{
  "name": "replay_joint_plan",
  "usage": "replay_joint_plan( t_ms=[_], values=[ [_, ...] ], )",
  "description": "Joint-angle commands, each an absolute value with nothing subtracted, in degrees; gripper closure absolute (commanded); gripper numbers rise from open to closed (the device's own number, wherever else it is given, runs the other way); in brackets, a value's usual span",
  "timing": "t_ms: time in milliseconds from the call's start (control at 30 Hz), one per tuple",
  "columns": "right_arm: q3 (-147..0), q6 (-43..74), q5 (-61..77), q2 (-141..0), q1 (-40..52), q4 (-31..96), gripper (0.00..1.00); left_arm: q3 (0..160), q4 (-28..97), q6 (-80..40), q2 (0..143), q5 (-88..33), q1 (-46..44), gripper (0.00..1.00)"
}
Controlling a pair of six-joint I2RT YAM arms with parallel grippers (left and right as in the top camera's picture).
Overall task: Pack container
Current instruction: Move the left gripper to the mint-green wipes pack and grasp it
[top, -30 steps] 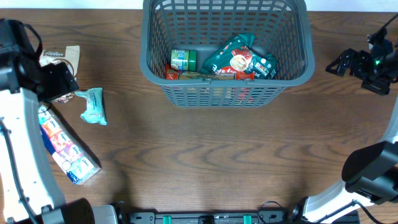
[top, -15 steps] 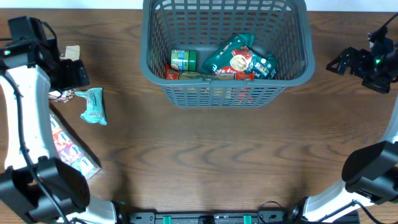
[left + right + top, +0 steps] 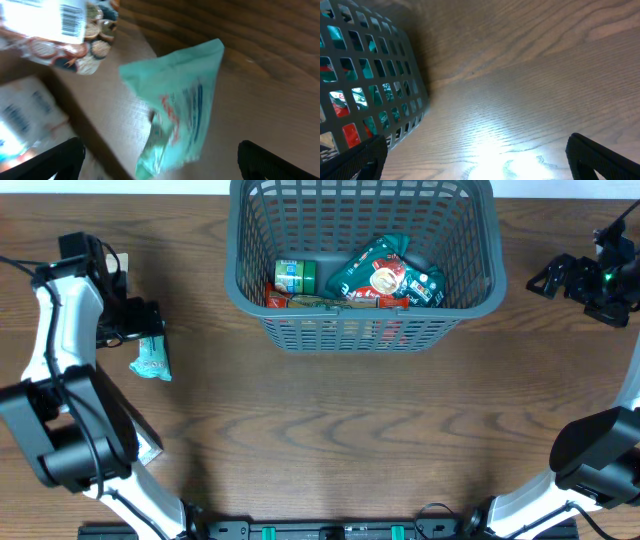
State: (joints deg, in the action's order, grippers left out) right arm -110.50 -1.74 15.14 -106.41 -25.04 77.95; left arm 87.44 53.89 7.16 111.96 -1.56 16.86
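My left gripper lowers over the middle of the pale teal packet [image 3: 153, 361] [image 3: 180, 115] next and closes on it, since the packet lies between its two open fingers.
The container [image 3: 470, 290] is a dark grey slotted basket at the back centre of the table. Several packets lie in it, among them a teal and red one [image 3: 385, 277] and a green one [image 3: 295, 277]. A pale teal packet [image 3: 153, 361] [image 3: 180, 115] lies on the wood at the left. My left gripper [image 3: 146, 330] [image 3: 160, 162] hangs open just above it, a finger on either side and neither touching. My right gripper [image 3: 541, 282] [image 3: 480, 162] stands open and empty right of the container [image 3: 370, 75], over bare wood.
A snack packet with a barcode [image 3: 55, 22] [image 3: 118, 264] lies behind the teal one. A pale multi-pack [image 3: 20, 120] lies to its left, mostly hidden by my left arm in the overhead view. Bare wood stretches in front of the container.
My left arm has come down, bringing its gripper to just above the pale teal packet. The right arm has not moved.
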Motion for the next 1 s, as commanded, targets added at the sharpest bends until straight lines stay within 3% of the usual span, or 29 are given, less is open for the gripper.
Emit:
replay_joint_plan(
  t_ms=[0, 467, 500, 567, 667, 700, 733, 967],
  values=[
    [-110.04, -2.42, 14.74, -106.85, -24.82, 77.82, 0.01, 87.22, 53.17, 7.92, 115.15, -2.17, 16.95, 0.01],
    [-110.04, -2.42, 14.74, -106.85, -24.82, 78.04, 0.01, 87.22, 50.02, 7.9, 122.69, -2.17, 16.95, 0.03],
    [-110.04, -2.42, 14.72, -106.85, -24.82, 78.02, 0.01, 87.22, 49.95, 7.9, 122.69, -2.17, 16.95, 0.11],
    [-110.04, -2.42, 14.74, -106.85, -24.82, 78.08, 0.01, 87.22, 49.76, 7.92, 122.69, -2.17, 16.95, 0.41],
    [-110.04, -2.42, 14.7, -106.85, -24.82, 78.28, 0.01, 87.22, 49.58, 7.92, 122.69, -2.17, 16.95, 0.59],
    [-110.04, -2.42, 14.52, -106.85, -24.82, 78.28, 0.01, 87.22, 49.6, 7.92, 122.69, -2.17, 16.95, 0.72],
    [-110.04, -2.44, 14.26, -106.85, -24.82, 78.32, 0.01, 87.22, 49.71, 7.9, 122.69, -2.17, 16.95, 0.93],
    [-110.04, -2.46, 13.23, -106.85, -24.82, 78.94, 0.01, 87.53, 53.3, 6.31, 121.56, -4.51, 16.91, 0.94]
  ],
)
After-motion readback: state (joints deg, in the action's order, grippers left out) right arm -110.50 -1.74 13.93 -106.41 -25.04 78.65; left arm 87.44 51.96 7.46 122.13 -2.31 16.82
